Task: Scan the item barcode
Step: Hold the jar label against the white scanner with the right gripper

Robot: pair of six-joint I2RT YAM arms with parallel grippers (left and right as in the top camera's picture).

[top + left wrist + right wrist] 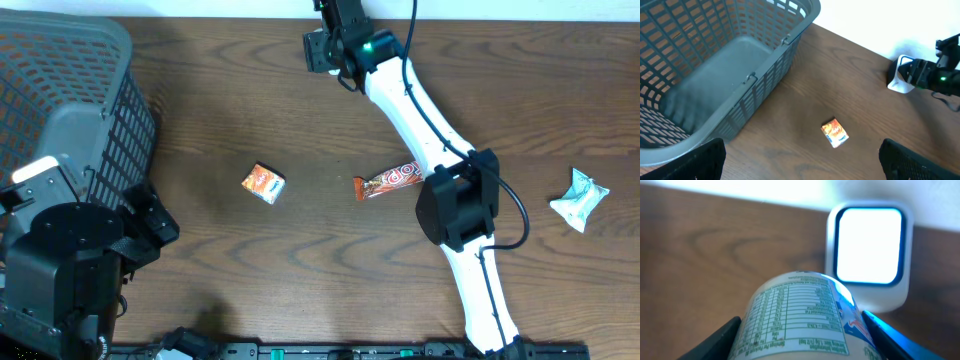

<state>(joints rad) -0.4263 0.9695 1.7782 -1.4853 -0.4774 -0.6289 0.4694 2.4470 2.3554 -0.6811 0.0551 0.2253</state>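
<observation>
Next, my right gripper will swing across and down to release the tub, since bare wood beyond the white-teal packet lies below, to the right in the overhead view.
My right gripper (802, 342) is shut on a white tub (800, 312) with a green nutrition table and a blue-red logo. The dark fingers (720, 340) press on both of its sides. The tub is held just in front of the white barcode scanner (870, 250), whose window glows bright white. From overhead, the right gripper (345, 42) is at the table's far edge beside the scanner (318, 50), and the tub is hidden beneath it. My left gripper (802, 170) stands wide open above bare wood, holding nothing, near the basket at the left.
A grey plastic basket (60, 100) fills the far left corner. On the table lie a small orange packet (263, 183), a red-orange candy bar (390, 181) and a white-teal packet (579, 198) at the right. The right arm's white links (420, 110) cross the table.
</observation>
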